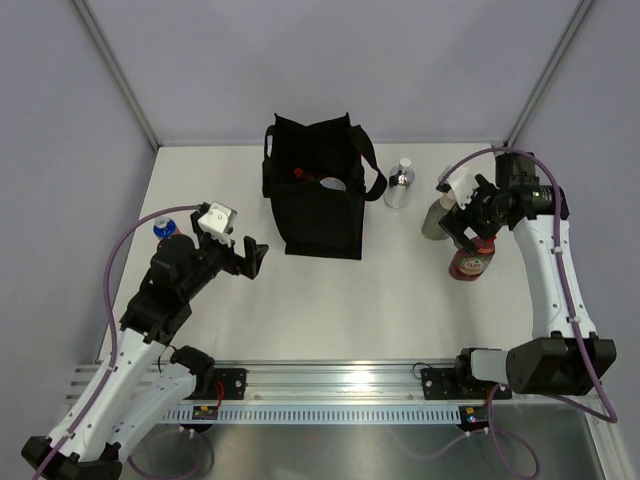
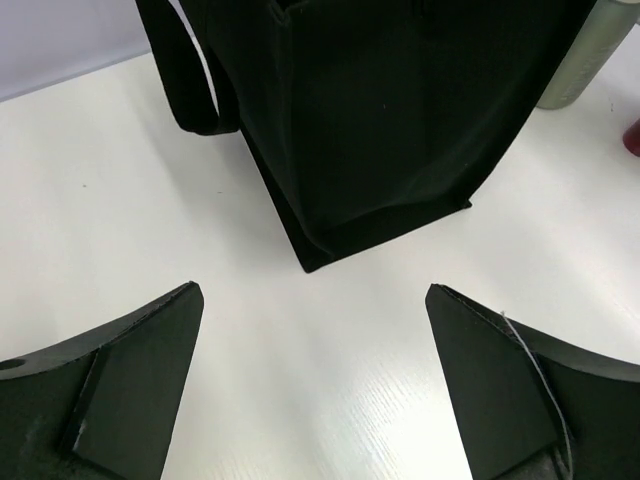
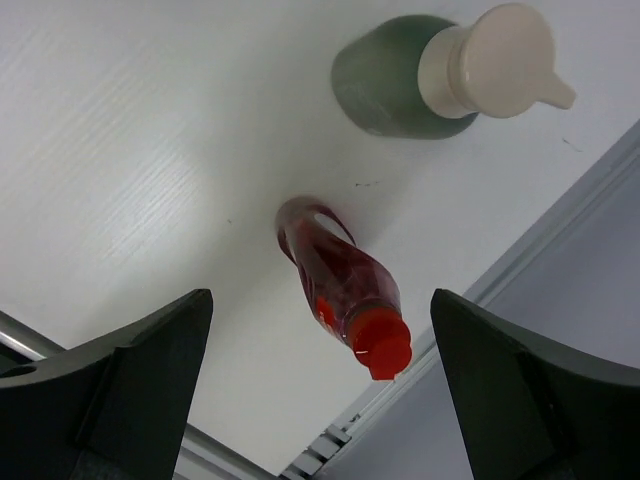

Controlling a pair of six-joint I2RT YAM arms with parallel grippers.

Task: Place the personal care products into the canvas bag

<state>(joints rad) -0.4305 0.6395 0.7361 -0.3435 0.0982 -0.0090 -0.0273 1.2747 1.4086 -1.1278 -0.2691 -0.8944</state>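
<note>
The red cap already shows between my right gripper's open fingers, so next that gripper will lower past it and close on the dark red bottle's upper body (image 3: 364,290).
The black canvas bag (image 1: 315,200) stands upright at the table's middle, and a red item and a pale item show inside it. A small silver bottle (image 1: 400,185) stands to its right. A grey-green bottle with a beige cap (image 3: 385,90) and a dark red bottle (image 3: 340,270) stand further right. My right gripper (image 1: 466,228) is open above the dark red bottle (image 1: 470,262), whose red cap lies between the fingers (image 3: 150,370) in the right wrist view. My left gripper (image 1: 250,258) is open and empty, facing the bag's near corner (image 2: 380,150) from well above the table.
A blue-capped object (image 1: 163,228) stands by the left arm. White walls with metal corner posts enclose the table's back and sides. A greyish bottle (image 2: 590,60) and a red edge show right of the bag in the left wrist view. A metal rail (image 1: 330,385) runs along the near edge.
</note>
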